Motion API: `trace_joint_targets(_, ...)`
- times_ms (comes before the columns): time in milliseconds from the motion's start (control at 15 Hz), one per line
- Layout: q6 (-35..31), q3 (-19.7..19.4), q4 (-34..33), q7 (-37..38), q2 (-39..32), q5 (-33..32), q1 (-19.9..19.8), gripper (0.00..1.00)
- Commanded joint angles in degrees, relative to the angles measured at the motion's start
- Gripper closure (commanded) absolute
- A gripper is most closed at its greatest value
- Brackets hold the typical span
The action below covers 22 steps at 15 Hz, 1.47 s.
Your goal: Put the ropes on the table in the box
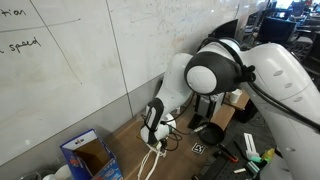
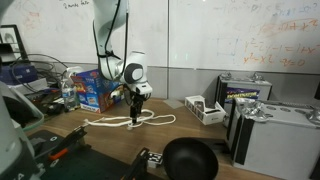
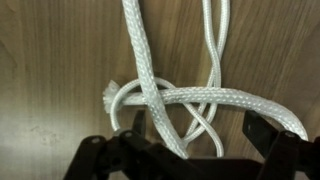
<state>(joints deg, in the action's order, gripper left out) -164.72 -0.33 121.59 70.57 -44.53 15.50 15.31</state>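
Note:
My gripper is low over the table with the crossing pieces of rope between its fingers, so next it stays low and will close on the piece of rope.
White ropes (image 3: 170, 95) lie in loose crossing loops on the brown wood table (image 3: 50, 60). They also show in an exterior view (image 2: 112, 123) and as a short stretch below the gripper in an exterior view (image 1: 150, 165). My gripper (image 3: 195, 130) is open and low over the ropes, with one dark finger on each side of the crossing strands. It shows pointing down in both exterior views (image 2: 135, 118) (image 1: 155, 140). The blue box (image 2: 92, 90) stands open behind the ropes, its brown inside visible in an exterior view (image 1: 88, 155).
A small white-and-black printed box (image 2: 205, 108) sits on the table (image 2: 200, 135) to the right of the ropes. Grey metal cases (image 2: 270, 130) stand further right. A black round object (image 2: 190, 160) is at the front edge. A whiteboard wall is behind.

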Motion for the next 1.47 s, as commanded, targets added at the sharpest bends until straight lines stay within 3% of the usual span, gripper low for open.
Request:
trace_joint_targets(0, -0.8, -0.7, -1.6, 1.3, -1.4, 0.9, 0.9, 0.0)
trace_joint_targets(800, -1.4, -1.0, -1.8, 2.3, -2.6, 0.7, 1.7, 0.0)
trace_joint_targets(867, -1.6, -1.4, -1.7, 2.8, -2.7, 0.7, 2.2, 0.25)
trace_joint_targets(1000, -2.0, -1.7, -1.6, 2.9, -2.7, 0.5, 2.4, 0.32)
trace_joint_targets(1400, -1.2, -3.2, -2.0, 3.0, -2.1, -0.3, 3.5, 0.79)
